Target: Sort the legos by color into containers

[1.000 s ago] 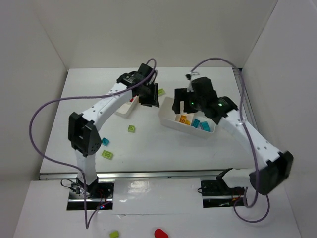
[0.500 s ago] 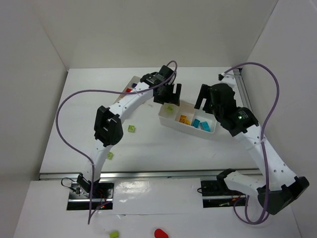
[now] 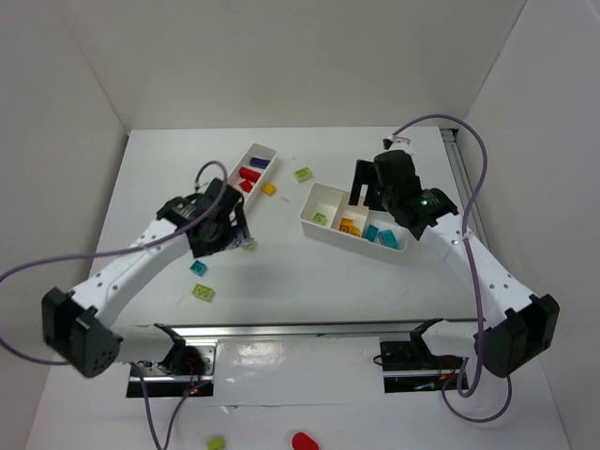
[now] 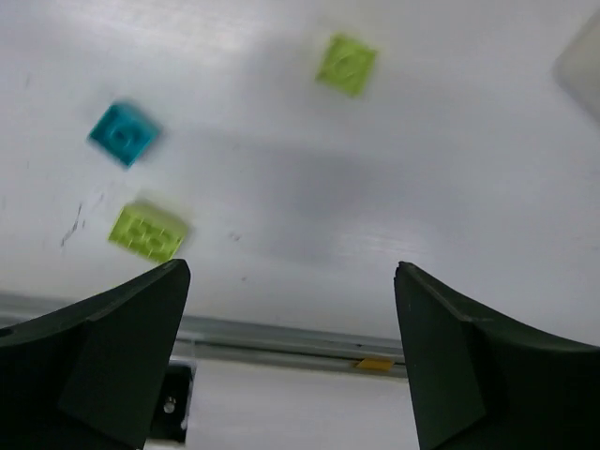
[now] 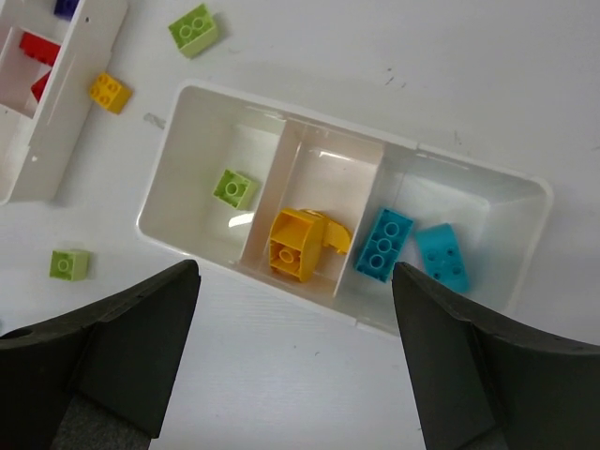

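Observation:
The green brick nearest the bar [image 3: 202, 292] [image 4: 148, 232] is loose, below and back of my left gripper, so my left gripper should next move back and down onto it with a turn.
Two white trays stand on the table: one [image 3: 265, 150] at the back holds red legos [image 3: 249, 174] and a purple one [image 3: 261, 162]. The other [image 5: 175, 125] holds a green brick [image 5: 234, 188], a yellow brick [image 5: 298, 244] and two cyan bricks [image 5: 384, 244]. Loose on the table lie a green brick [image 4: 347, 64], a cyan brick [image 4: 124, 133] and another green brick [image 4: 147, 232]. My left gripper [image 4: 291, 272] hangs open and empty above them. My right gripper [image 5: 295, 270] is open and empty above the near side of the second tray.
Between the trays lie another loose green brick [image 5: 193, 30] and an orange one [image 5: 110, 92]. A metal rail [image 3: 300, 330] runs along the table's near edge. White walls close in the left, back and right sides.
My left gripper opened and swung from over the right tray back to the near left. A green brick now lies in that tray's left compartment. My right gripper shifted slightly over the tray.

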Robot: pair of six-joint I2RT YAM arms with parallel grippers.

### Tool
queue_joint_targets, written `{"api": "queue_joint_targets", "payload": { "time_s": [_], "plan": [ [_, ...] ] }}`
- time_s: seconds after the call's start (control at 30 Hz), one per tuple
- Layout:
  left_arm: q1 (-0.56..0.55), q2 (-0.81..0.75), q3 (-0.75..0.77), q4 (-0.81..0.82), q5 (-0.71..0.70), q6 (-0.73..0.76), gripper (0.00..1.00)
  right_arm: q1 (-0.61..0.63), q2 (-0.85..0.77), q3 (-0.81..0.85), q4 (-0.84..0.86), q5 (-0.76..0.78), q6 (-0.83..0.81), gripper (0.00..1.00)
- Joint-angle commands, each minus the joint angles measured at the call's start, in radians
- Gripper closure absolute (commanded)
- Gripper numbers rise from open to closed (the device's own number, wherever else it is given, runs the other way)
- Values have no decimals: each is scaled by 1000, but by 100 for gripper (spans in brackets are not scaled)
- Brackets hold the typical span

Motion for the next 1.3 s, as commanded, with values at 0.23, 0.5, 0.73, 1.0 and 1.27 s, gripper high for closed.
{"api": "queue_joint_targets", "payload": {
  "time_s": [0.23,0.5,0.73,1.0,1.27],
  "plan": [
    [177,-285,-420,-114,26,-460,0,15,109,9,116,-137,-58,8],
    [313,-198,-554,82,104,-434,2,15,118,18,89,-137,-58,8],
    [345,-101,-554,208,93,-408,22,15,118,19,79,-137,-58,7],
    [355,-6,-532,228,129,-357,51,15,127,28,79,-137,-58,7],
    [191,-95,-336,177,121,-187,79,24,127,37,70,-117,-58,7]
  ]
}}
